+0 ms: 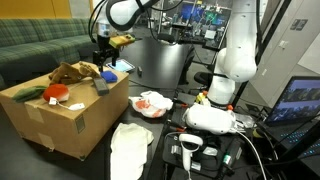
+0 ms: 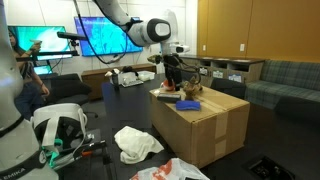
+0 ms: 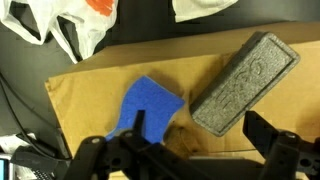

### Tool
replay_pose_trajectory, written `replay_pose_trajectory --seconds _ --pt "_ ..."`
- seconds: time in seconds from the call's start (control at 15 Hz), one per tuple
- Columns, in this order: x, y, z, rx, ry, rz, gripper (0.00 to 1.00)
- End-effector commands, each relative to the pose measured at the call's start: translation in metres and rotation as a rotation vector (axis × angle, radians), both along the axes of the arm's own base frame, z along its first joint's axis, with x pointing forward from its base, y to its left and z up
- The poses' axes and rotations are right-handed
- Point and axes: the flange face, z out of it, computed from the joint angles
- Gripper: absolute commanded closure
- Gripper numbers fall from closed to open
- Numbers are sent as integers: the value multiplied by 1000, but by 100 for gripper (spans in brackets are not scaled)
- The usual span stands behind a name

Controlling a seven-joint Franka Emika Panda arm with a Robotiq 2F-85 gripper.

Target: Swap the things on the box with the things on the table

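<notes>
The gripper comes down toward the right in the wrist view onto the grey block's end [image 3: 216, 110] beside the blue cloth next, since it lies below on that side.
A cardboard box [image 1: 60, 125] stands on the dark table and also shows in an exterior view [image 2: 210, 125]. In the wrist view a blue cloth piece [image 3: 150, 103] and a grey rectangular block [image 3: 245, 78] lie on the box top [image 3: 90, 100]. My gripper [image 3: 200, 135] is open and hovers just above them, its fingers either side of the block's near end. It shows over the box's far end in both exterior views [image 1: 100, 58] [image 2: 173, 82]. A brown soft thing [image 1: 72, 72] and a red paddle-shaped thing [image 1: 55, 93] also lie on the box.
A white plastic bag with red print and a plain white cloth lie on the table beside the box; both also show in the wrist view [image 3: 60, 25]. A headset and controller [image 1: 210, 118] lie near the arm's base. A sofa [image 1: 40, 40] stands behind.
</notes>
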Motion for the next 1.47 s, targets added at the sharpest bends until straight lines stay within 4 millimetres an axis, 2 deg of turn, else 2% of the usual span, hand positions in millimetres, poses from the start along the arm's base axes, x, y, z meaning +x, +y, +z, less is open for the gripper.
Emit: replay_pose_trajectory --seconds 0.0,0.33,0.53,0.73,1.2,1.27,1.33,1.4 --pt "14 26 -10 -10 46 55 0" --pt "38 42 -45 3 108 74 0" --pt "51 38 -60 17 146 72 0" --pt "62 35 -66 42 164 62 0" --pt "70 20 -84 71 194 48 0" --pt "71 20 -84 72 196 50 3" --pt "70 21 -82 70 200 56 25" --pt "69 21 -80 66 203 57 28"
